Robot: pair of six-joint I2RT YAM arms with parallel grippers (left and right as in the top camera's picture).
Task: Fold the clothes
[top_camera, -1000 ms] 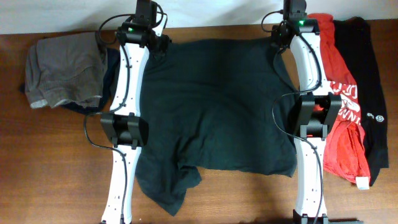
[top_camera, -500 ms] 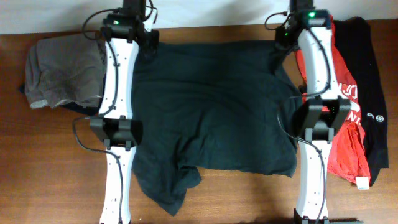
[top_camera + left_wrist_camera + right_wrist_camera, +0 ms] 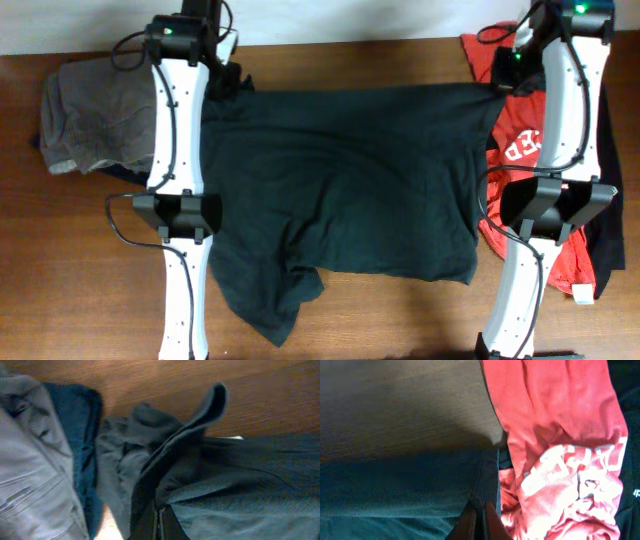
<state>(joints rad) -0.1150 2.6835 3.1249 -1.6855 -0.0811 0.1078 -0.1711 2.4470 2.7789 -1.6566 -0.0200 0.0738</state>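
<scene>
Next, my right gripper draws back, lowers the pinched edge and releases, since the shirt's flat side by the red shirt [image 3: 466,166] lies back and below it.
A dark green T-shirt [image 3: 350,180] lies spread on the wooden table, its far edge pulled taut between my two grippers. My left gripper [image 3: 228,88] is shut on the shirt's far left corner; in the left wrist view the fingers [image 3: 159,517] pinch the dark cloth [image 3: 250,490]. My right gripper [image 3: 500,82] is shut on the far right corner; in the right wrist view the fingers [image 3: 479,512] pinch the shirt's edge [image 3: 410,490]. The near left part of the shirt is bunched and creased.
A grey garment [image 3: 95,110] over a dark blue one lies at the far left, also in the left wrist view [image 3: 30,475]. A red printed shirt [image 3: 525,150] and a black garment [image 3: 610,215] lie at the right; the red one shows in the right wrist view [image 3: 560,450].
Both arms have swung outward, left to the left and right to the right, stretching the shirt's far edge wider and straighter. The right arm now lies over the red shirt.
</scene>
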